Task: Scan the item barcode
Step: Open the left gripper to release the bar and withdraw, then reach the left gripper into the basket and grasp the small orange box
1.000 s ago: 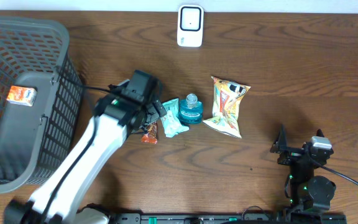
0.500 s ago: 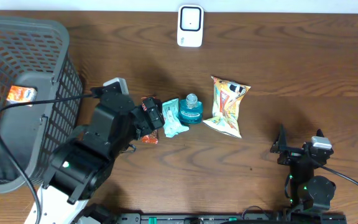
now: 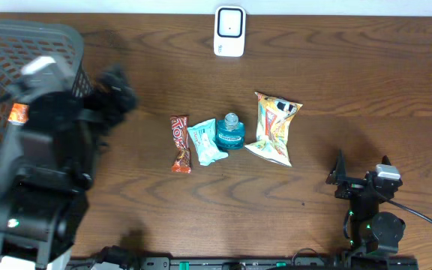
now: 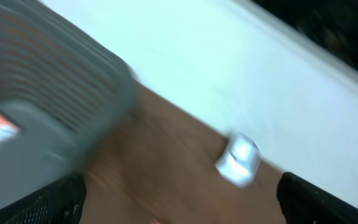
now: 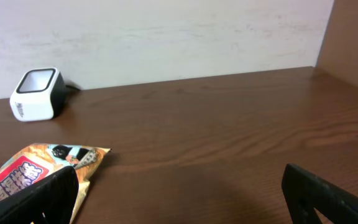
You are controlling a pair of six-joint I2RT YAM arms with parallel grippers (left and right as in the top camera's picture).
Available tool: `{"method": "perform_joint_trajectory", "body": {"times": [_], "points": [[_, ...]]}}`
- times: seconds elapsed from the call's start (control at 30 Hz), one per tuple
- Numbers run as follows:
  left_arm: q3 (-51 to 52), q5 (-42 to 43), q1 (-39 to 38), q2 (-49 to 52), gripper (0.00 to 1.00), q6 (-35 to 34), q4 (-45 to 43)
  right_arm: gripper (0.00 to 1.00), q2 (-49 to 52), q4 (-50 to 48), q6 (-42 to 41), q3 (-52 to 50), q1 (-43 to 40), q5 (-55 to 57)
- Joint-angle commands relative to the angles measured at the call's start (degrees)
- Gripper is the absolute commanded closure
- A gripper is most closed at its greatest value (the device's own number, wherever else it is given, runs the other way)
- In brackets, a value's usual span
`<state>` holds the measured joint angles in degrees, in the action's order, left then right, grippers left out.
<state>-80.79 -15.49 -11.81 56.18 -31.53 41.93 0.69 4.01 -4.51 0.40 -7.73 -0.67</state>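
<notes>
The orange-and-white pack (image 3: 19,113) lies below and to the gripper's left in the overhead view. My left gripper swings down into the basket onto it next.
Four items lie in a row mid-table: a red-brown candy bar (image 3: 180,143), a pale teal packet (image 3: 205,142), a teal bottle (image 3: 231,132) and an orange snack bag (image 3: 274,127). The white scanner (image 3: 229,31) stands at the far edge. My left gripper (image 3: 115,93) is blurred beside the basket, raised well off the table, open and empty. The left wrist view is smeared; it shows the scanner (image 4: 238,158) between the wide-apart fingers (image 4: 48,205). My right gripper (image 3: 362,171) rests open at the near right, and its wrist view takes in the snack bag (image 5: 36,174) and scanner (image 5: 37,94).
A dark grey mesh basket (image 3: 55,34) fills the left side, with an orange-and-white pack (image 3: 18,113) inside it. The left arm's bulky body (image 3: 40,180) hangs over the basket's near side. Bare wood lies between the row of items and the right gripper.
My left arm has swung away from the candy bar and packet, leftward and upward to the basket's edge. The candy bar now lies fully uncovered. The right arm has not moved.
</notes>
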Motion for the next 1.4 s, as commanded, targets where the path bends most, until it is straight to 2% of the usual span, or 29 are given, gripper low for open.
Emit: {"method": "perform_joint_trajectory", "body": {"times": [0.0, 0.17, 0.23, 0.33, 0.4, 0.47, 0.77, 1.37], "points": [[-2.38, -3.96, 10.16, -0.09, 0.02, 2.16, 0.17, 0.01, -0.31, 0.13, -0.13, -0.09, -0.31, -0.33], [-2.38, -5.44, 24.41, 2.38, 0.02, 1.88, 1.57, 0.01, -0.31, 0.13, -0.13, -0.09, -0.31, -0.33], [-2.38, -5.25, 29.46, 4.79, 0.02, -0.48, 3.26, 0.01, -0.31, 0.13, -0.13, -0.09, -0.31, -0.33], [-2.36, -2.25, 35.54, 10.1, 0.02, -4.74, 6.19, 0.01, -0.31, 0.13, -0.13, -0.09, -0.31, -0.33], [-2.36, 1.57, 38.42, 16.11, 0.02, -5.2, 6.86, 0.01, -0.31, 0.13, -0.13, -0.09, -0.31, -0.33], [-2.36, 2.21, 39.87, 23.52, 0.02, -5.22, 6.82, 0.01, -0.31, 0.13, -0.13, -0.09, -0.31, -0.33], [-2.36, 2.21, 40.52, 41.29, 0.02, -5.2, 4.57, 0.01, -0.31, 0.13, -0.13, -0.09, -0.31, -0.33], [-2.32, 2.16, 40.52, 58.55, 0.02, -5.18, -15.41, 0.01, -0.31, 0.13, -0.13, -0.09, -0.31, -0.33]]}}
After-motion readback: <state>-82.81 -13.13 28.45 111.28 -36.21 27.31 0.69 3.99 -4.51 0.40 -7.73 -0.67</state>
